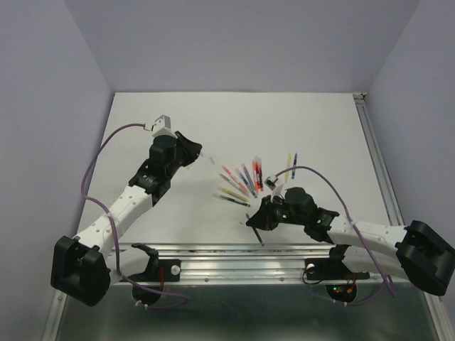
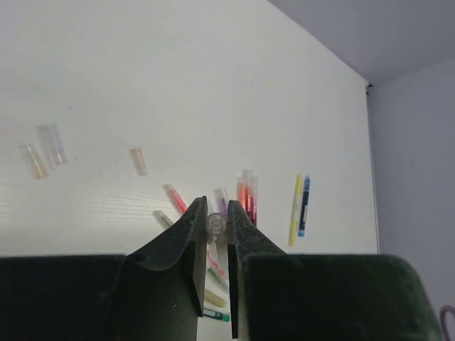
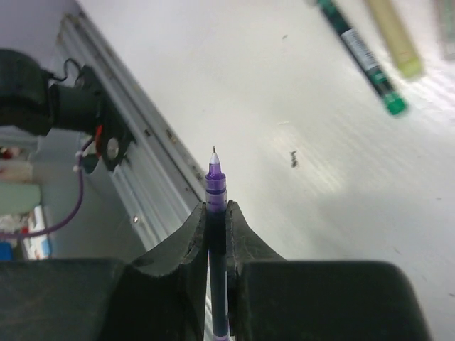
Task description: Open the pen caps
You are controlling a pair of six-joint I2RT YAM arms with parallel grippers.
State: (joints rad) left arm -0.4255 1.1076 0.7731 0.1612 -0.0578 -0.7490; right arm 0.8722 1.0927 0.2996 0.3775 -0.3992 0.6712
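Observation:
The right gripper moves outward next, turns the purple pen's tip away from the bar and comes down beside the yellow pen, since the purple pen's tip is already bare.
My left gripper (image 2: 215, 227) is shut on a clear pen cap (image 2: 215, 224), seen end-on between the fingertips and held above the table. In the top view this gripper (image 1: 203, 155) is left of the pen pile (image 1: 242, 181). Three loose caps lie on the table: a pinkish one (image 2: 33, 160), a clear one (image 2: 52, 144) and a pale orange one (image 2: 138, 160). My right gripper (image 3: 216, 213) is shut on an uncapped purple pen (image 3: 215, 188), bare tip pointing in over the table, away from the rail. In the top view it (image 1: 256, 226) is near the table's front edge.
Several coloured pens lie fanned at mid-table, with a yellow pen (image 2: 296, 208) and a blue pen (image 2: 304, 206) side by side to their right. A green pen (image 3: 362, 53) and a pale yellow pen (image 3: 394, 35) lie near my right gripper. The metal rail (image 1: 234, 250) runs along the front edge.

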